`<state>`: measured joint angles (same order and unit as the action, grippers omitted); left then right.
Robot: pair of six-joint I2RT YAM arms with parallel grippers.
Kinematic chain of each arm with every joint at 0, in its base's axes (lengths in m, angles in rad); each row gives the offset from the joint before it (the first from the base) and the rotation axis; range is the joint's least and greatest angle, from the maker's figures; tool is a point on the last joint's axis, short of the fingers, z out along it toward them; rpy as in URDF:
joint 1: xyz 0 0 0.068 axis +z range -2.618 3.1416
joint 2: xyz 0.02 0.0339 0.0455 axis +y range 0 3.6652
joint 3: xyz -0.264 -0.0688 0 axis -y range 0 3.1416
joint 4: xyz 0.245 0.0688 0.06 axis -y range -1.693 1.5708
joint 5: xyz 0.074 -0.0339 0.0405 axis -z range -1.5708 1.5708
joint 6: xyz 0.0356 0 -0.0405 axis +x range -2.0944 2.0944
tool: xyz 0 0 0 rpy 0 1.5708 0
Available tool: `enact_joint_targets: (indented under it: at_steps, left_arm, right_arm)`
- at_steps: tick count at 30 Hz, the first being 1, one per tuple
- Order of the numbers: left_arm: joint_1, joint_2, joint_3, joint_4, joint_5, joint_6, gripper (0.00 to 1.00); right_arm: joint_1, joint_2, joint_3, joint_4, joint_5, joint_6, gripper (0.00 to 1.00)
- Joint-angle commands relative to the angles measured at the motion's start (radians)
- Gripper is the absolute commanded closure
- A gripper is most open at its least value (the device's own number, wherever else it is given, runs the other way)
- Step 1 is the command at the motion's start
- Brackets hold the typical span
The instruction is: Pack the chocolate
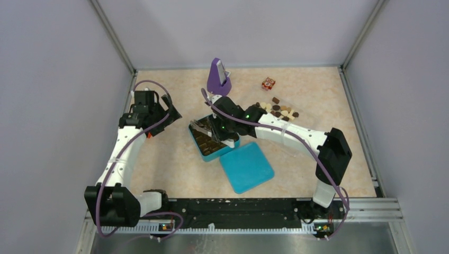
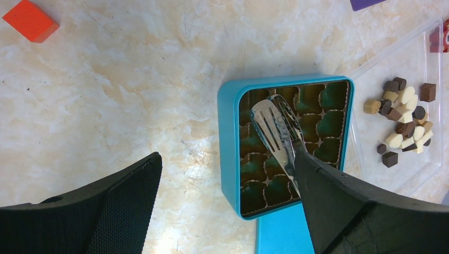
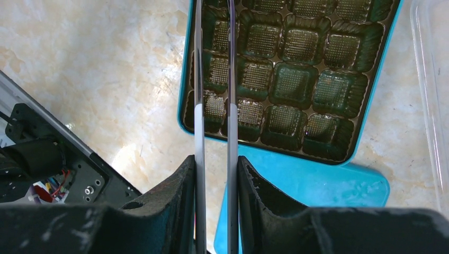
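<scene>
Next, my right gripper moves to the right in the top view, toward the chocolate pile, and releases its squeeze on the tongs (image 1: 204, 128), as the tongs' ends look empty.
The chocolate (image 1: 278, 110) lies as a pile of dark, light brown and cream pieces in a clear plastic tray at the back right; it also shows in the left wrist view (image 2: 405, 114). My right gripper (image 1: 225, 132) (image 3: 216, 161) is shut on metal tongs (image 1: 204, 128) (image 2: 272, 127) (image 3: 198, 79), whose tips hang over the open blue tin (image 1: 212, 153) (image 2: 229, 143) (image 3: 373, 90). The tongs look empty. The tin's brown cavities show no pieces. My left gripper (image 1: 167, 114) (image 2: 226, 156) is open and empty, left of the tin.
The blue lid (image 1: 247, 166) (image 2: 280, 235) (image 3: 317, 185) lies against the tin's near side. A purple stand (image 1: 218, 76) is at the back. A red-and-white cube (image 1: 268, 83) sits behind the chocolate. A red block (image 2: 30, 20) lies near the left arm. Walls enclose the table.
</scene>
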<state>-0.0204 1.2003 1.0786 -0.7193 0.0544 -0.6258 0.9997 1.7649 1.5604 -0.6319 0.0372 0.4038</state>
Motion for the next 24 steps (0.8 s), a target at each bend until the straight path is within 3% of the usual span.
enact_joint_targets:
  at_steps: [1, 14, 16, 20, 24]
  left_arm:
    - [0.008, -0.023, 0.002, 0.017, -0.002, 0.008, 0.01]
    - [0.009, -0.030, -0.003, 0.017, -0.002, 0.011, 0.01]
    - [0.011, -0.031, -0.003, 0.017, -0.002, 0.011, 0.01]
    - [0.011, -0.030, -0.001, 0.018, 0.001, 0.011, 0.01]
    - [0.011, -0.031, 0.015, 0.017, -0.009, 0.013, 0.01]
  right_arm:
    - [0.013, 0.006, 0.073, 0.048, 0.005, 0.008, 0.72]
    - [0.014, 0.008, 0.072, 0.046, 0.018, 0.013, 0.67]
    - [0.013, 0.005, 0.072, 0.046, 0.019, 0.012, 0.70]
    - [0.014, -0.021, 0.071, 0.049, 0.019, 0.009, 0.89]
    - [0.013, -0.097, 0.047, 0.063, 0.057, -0.004, 0.93]
